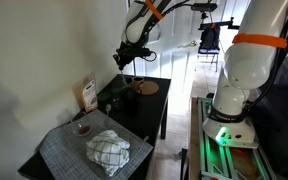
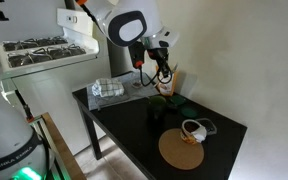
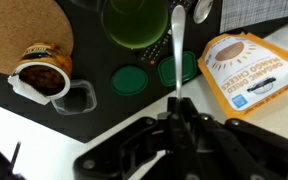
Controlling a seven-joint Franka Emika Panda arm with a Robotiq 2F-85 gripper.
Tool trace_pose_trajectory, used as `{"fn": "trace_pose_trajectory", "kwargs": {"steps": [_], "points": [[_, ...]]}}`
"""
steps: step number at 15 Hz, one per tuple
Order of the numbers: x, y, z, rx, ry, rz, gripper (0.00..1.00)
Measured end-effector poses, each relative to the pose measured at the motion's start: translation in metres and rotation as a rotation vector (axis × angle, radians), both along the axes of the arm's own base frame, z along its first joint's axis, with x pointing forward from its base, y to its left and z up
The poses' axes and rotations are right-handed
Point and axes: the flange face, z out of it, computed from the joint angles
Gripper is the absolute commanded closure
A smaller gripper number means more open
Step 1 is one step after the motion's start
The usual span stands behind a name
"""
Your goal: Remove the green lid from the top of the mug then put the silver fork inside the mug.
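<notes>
My gripper should move toward the mug [image 1: 127,88] until the silver fork [image 3: 177,45] is over the opening of the mug, and then it should go down.
My gripper [image 3: 176,105] is shut on the silver fork [image 3: 177,45], whose handle points away from the wrist camera toward the mug [image 3: 134,25]. The mug stands at the top of the wrist view; its mouth is open and looks green inside. The fork's far end is just to the right of the mug's rim. The green lid [image 3: 131,78] lies flat on the black table below the mug. A second green lid, square with rounded corners [image 3: 187,68], lies beside it, partly under the fork. In both exterior views the gripper [image 1: 127,58] [image 2: 159,68] hangs above the mug [image 1: 127,88] [image 2: 163,101].
A tan cork disc [image 3: 24,30] [image 2: 181,150] and an opened snack cup [image 3: 44,75] lie left of the mug. A clear plastic piece [image 3: 74,98] sits below the cup. A snack bag [image 3: 254,65] lies to the right. A checked cloth [image 1: 109,150] and a small glass bowl [image 1: 81,127] sit on a grey mat.
</notes>
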Motion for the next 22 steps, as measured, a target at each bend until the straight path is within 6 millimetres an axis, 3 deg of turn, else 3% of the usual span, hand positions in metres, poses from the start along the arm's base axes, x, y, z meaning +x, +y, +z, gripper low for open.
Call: {"fn": "trace_pose_trajectory", "kwargs": {"steps": [4,9,22], "points": [[-0.003,-0.021,0.001,-0.016,0.001,-0.065,0.98],[0.003,-0.026,-0.016,-0.040,0.040,-0.114,0.98],[0.022,0.011,-0.101,-0.155,0.180,-0.037,0.98]]}}
